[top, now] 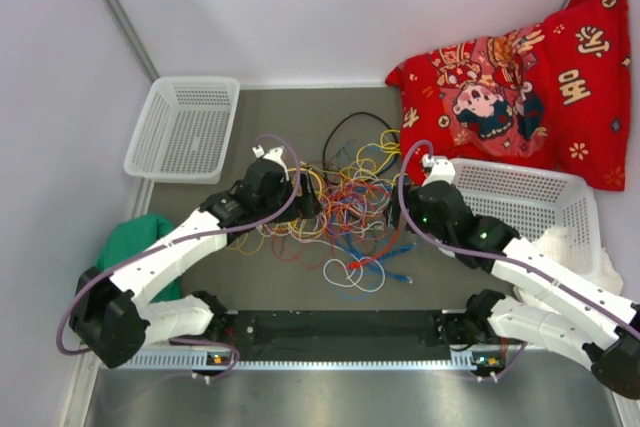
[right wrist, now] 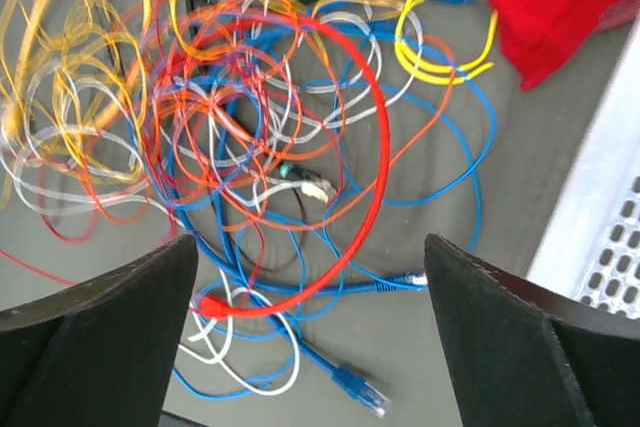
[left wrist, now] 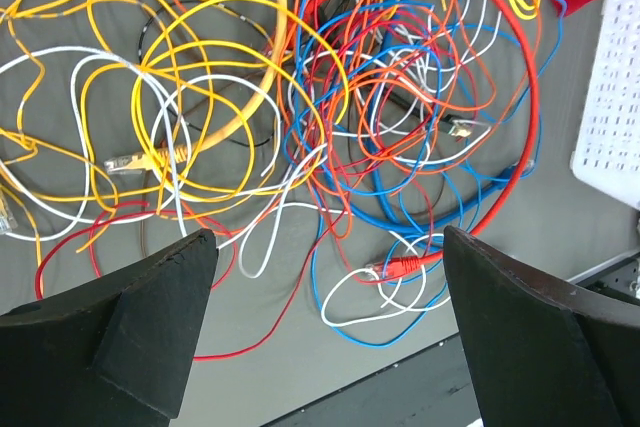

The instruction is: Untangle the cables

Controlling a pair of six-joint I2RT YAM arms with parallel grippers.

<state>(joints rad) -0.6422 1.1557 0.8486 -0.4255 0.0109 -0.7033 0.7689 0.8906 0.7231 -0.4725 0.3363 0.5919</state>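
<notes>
The thick red cable's outer bend [right wrist: 381, 183], nearest the white basket, lies on top of thinner wires, so I need to lower my right gripper next and close on it there.
The cables [top: 345, 207] lie in one tangled heap of yellow, orange, red, blue, white and black wires on the grey table, between the two arms. My left gripper [top: 305, 205] hangs over the heap's left side, open and empty; in the left wrist view [left wrist: 325, 332] a red plug [left wrist: 400, 267] lies between its fingers. My right gripper [top: 412, 209] hangs over the heap's right edge, open and empty. In the right wrist view [right wrist: 310, 332] a thick red cable [right wrist: 375, 147] loops across and a blue plug [right wrist: 360, 387] lies below.
A white basket [top: 185, 127] stands at the back left, another white basket [top: 530, 197] at the right under my right arm. A red printed cushion [top: 520, 77] lies at the back right. A green cloth [top: 135, 242] lies at the left. A black rail [top: 340, 327] runs along the front.
</notes>
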